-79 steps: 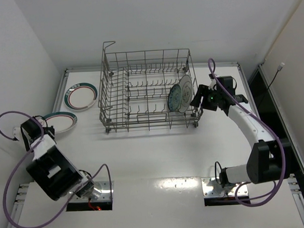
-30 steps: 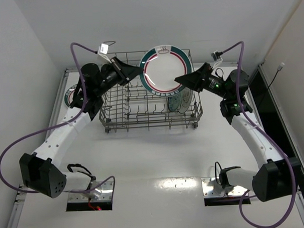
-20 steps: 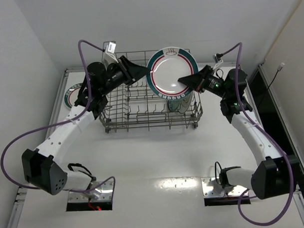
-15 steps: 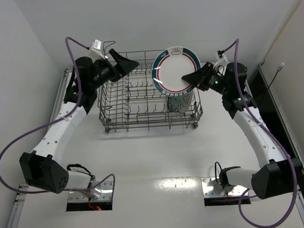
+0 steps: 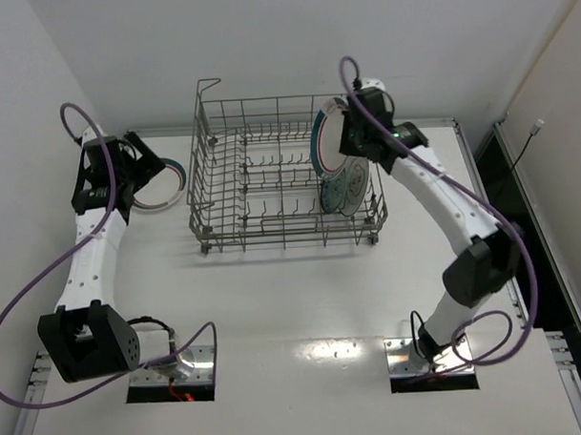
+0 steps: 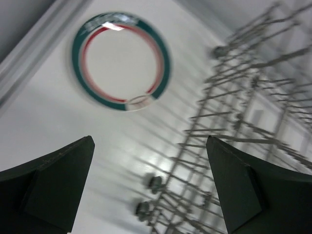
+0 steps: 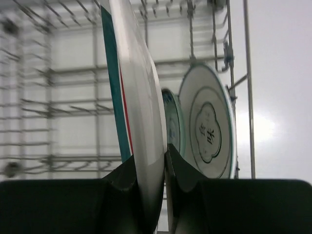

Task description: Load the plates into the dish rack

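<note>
The free slot beside the small teal plate (image 5: 339, 192) is below and back, so my right gripper should lower the upright plate back into that slot next and let it go.
My right gripper (image 5: 352, 134) (image 7: 153, 165) is shut on the upper edge of a white plate with a green-and-red banded rim (image 5: 328, 135) (image 7: 136, 97). It holds the plate upright and edge-on above the right part of the dish rack (image 5: 272, 245) (image 7: 48, 105). Just right of it, a small teal plate (image 5: 339, 192) (image 7: 171, 124) and a white plate (image 5: 358, 177) (image 7: 209, 126) stand between the tines. My left gripper (image 5: 144, 165) (image 6: 151, 185) is open and empty, over the table left of the rack, close to another banded plate (image 5: 167, 179) (image 6: 122, 61) lying flat.
A raised strip (image 5: 112, 176) borders the table on the left, close to the flat plate. The rack's raised corner handle (image 5: 207, 87) stands at its back left. The rack's left wall (image 6: 243, 107) is just right of my left gripper.
The left gripper opened, let go of the banded plate and swung left to the flat plate. The right gripper shut on that plate and turned it edge-on over the rack's right side.
</note>
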